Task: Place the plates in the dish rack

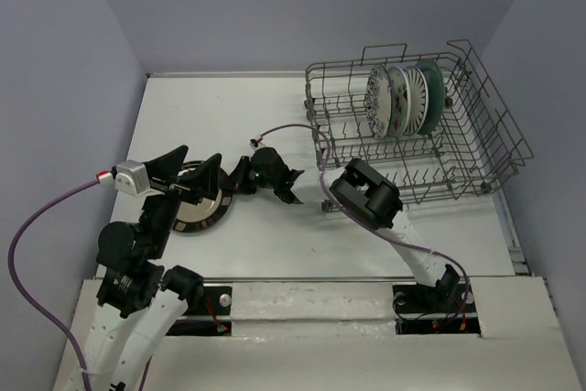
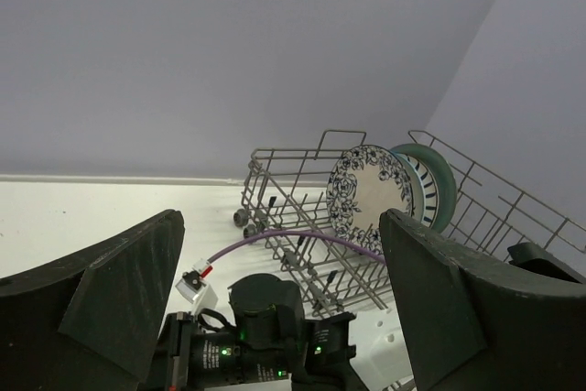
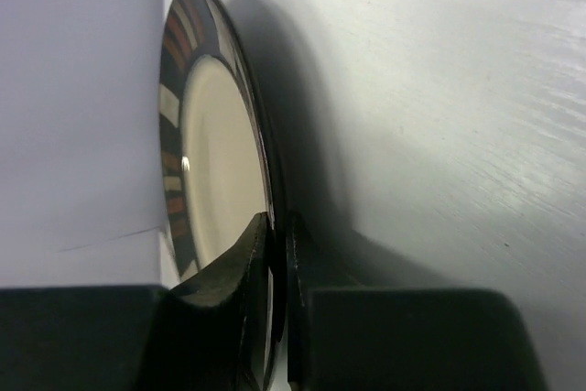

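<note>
The slot beside the floral plate (image 1: 376, 103) is empty and lies outward of the robot's right gripper, to its right in the top view, so the robot will lift the dark plate over there, lower it and release it.
The dark-rimmed cream plate (image 1: 197, 217) is at the left of the table. My right gripper (image 1: 231, 185) reaches in from the right and is shut on its right rim. In the right wrist view the fingers (image 3: 247, 254) pinch the plate's (image 3: 215, 180) edge, with its shadow on the table beneath. My left gripper (image 1: 188, 174) hovers over the same plate, wide open and empty (image 2: 279, 222). The wire dish rack (image 1: 362, 139) stands at the back right. The floral plate (image 1: 376, 103), fruit-marked plate (image 1: 396, 98), striped plate (image 1: 417, 98) and teal plate (image 1: 434, 89) stand upright in it.
The right arm's wrist (image 2: 265, 336) and its purple cable (image 2: 275, 237) lie between my left gripper and the rack (image 2: 293, 194). The floral plate (image 2: 366, 194) faces the left wrist camera. Grey walls close in the table on three sides.
</note>
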Available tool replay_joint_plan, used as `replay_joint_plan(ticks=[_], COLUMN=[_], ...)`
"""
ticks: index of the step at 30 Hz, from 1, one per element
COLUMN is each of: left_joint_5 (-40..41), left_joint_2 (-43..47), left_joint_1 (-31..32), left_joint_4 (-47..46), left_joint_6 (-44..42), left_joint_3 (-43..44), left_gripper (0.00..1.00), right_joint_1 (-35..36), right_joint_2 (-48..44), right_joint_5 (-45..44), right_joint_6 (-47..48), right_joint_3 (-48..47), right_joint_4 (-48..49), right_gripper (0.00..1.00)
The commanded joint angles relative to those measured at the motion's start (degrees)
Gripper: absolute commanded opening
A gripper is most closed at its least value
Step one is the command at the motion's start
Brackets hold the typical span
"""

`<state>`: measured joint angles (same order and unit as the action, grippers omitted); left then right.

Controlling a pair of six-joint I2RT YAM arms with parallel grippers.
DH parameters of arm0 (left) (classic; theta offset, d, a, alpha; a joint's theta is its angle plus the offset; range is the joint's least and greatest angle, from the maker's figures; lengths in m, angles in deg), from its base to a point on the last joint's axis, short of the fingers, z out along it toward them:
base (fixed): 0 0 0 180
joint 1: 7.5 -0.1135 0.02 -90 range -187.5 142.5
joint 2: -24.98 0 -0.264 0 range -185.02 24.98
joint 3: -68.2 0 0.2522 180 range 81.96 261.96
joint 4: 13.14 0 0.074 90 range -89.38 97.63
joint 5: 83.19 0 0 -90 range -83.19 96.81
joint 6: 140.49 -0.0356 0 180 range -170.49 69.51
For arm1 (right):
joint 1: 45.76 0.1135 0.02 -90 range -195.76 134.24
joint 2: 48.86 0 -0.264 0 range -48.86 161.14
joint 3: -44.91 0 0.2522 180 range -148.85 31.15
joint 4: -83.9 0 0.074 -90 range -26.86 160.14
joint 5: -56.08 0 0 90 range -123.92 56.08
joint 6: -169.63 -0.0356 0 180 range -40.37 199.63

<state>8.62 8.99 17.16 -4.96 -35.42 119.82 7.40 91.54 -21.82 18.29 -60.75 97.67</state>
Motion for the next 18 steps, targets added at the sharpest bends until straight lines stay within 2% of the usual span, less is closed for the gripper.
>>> replay_joint_plan(ticks=[1, 7, 12, 15, 18], left_joint_5=[0.8, 2.1, 3.0, 3.3, 3.1], left_joint_2=[1.2, 3.1, 4.0, 4.2, 4.3], left_joint_1=[-0.2, -0.1, 0.3, 0.9, 1.3], left_joint_4=[-1.8, -1.4, -1.2, -1.1, -1.1], left_joint_6=[-1.7, -2.9, -3.6, -3.6, -3.6], left_joint_3=[-0.1, 0.3, 0.3, 0.3, 0.3], left_gripper=[0.99, 0.99, 0.99, 0.99, 0.99], right_joint_1=[0.1, 0.1, -1.8, -6.2, -11.9], right_joint_2=[1.8, -5.2, -13.7, -18.9, -24.3], right_joint_5=[2.5, -0.7, -5.5, -5.4, -6.5], right_joint_6=[-0.2, 1.7, 12.9, 15.0, 16.8], right_joint_3=[-0.1, 1.8, -2.7, -3.5, -0.4], right_joint_4=[0.1, 4.9, 0.6, 0.1, 0.0], right_gripper=[0.07, 0.07, 0.07, 0.07, 0.07])
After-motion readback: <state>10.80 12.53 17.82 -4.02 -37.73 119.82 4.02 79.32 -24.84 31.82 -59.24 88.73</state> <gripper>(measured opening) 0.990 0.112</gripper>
